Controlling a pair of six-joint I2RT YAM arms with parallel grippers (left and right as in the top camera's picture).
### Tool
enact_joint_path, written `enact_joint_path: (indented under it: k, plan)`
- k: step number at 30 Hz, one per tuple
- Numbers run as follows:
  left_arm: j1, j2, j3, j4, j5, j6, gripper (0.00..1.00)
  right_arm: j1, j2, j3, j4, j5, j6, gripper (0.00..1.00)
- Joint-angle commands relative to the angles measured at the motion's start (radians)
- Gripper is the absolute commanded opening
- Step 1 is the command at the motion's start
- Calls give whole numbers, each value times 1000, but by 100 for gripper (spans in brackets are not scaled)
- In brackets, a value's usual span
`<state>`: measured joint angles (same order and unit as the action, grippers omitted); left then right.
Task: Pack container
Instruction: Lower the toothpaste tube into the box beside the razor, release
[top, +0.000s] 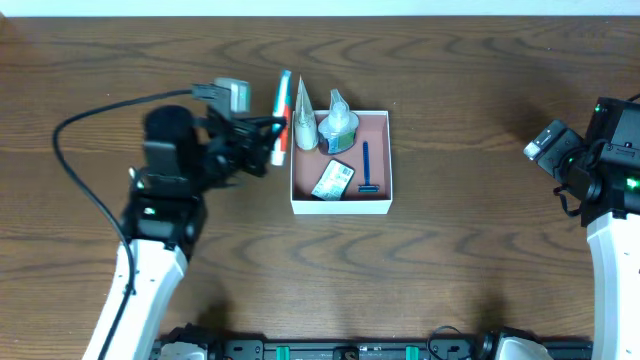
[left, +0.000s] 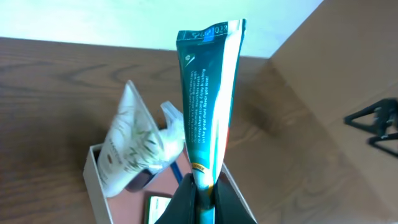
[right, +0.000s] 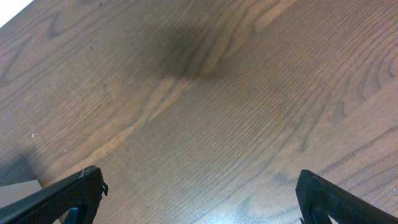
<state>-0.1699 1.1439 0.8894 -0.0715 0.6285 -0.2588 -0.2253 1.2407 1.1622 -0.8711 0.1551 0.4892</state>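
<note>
My left gripper holds the teal tube. Next, it should move across the box and lower the tube onto the empty part of the box's bottom along the blue razor (top: 366, 168).
The container (top: 382, 204) is a shallow white box with a reddish-brown inside, at the table's middle. In it lie a blue razor (top: 366, 168), a small green-and-white packet (top: 333, 180), a white tube (top: 304, 120) and a clear pump bottle (top: 338, 127). My left gripper (top: 272, 135) is shut on a teal toothpaste tube (top: 282, 112) and holds it at the box's left rim. In the left wrist view the tube (left: 208, 106) stands up from the jaws (left: 204, 198) above the box (left: 93, 171). My right gripper (right: 199, 199) is open and empty, over bare table at the far right.
A black cable (top: 80, 170) fixed to my left arm loops through the air beside it. The right arm (top: 600, 165) stands at the right edge. My right gripper (left: 376, 121) shows at the right of the left wrist view.
</note>
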Motion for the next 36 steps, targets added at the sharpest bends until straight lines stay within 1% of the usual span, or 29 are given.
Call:
enact_joint_path:
  k: [1, 3, 7, 10, 16, 18, 20, 24, 30, 34, 35, 36]
  plan:
    - [-133, 21, 18, -22, -340, 9, 6, -7, -6, 8, -1, 13, 3, 99]
    - [-224, 56, 18, -26, -464, -8, 6, -7, -6, 8, -1, 13, 3, 99]
    - [-360, 149, 18, -4, -646, -5, 6, -7, -6, 8, -1, 13, 3, 99]
    - [-428, 231, 18, 29, -732, -5, 6, -8, -6, 8, -1, 13, 4, 99]
    - [-507, 378, 18, 144, -735, -10, 6, -7, -6, 8, -1, 13, 3, 99]
    - [-529, 420, 18, 201, -740, -32, 6, -8, -6, 8, -1, 13, 3, 99]
    - [-541, 444, 18, 240, -752, -56, 6, -7, -6, 8, -1, 13, 4, 99]
    - [-563, 485, 18, 316, -754, -66, 6, -8, -6, 8, -1, 13, 3, 99]
    - [-569, 527, 18, 328, -776, -169, 6, -8, -6, 8, -1, 13, 4, 99]
    - [-570, 539, 18, 334, -775, -196, 6, -7, -6, 8, -1, 13, 3, 99]
    - [-570, 539, 18, 337, -774, -196, 7, -7, -6, 8, -1, 13, 4, 99]
    - [-570, 539, 18, 345, -774, -196, 10, -7, -6, 8, -1, 13, 3, 99]
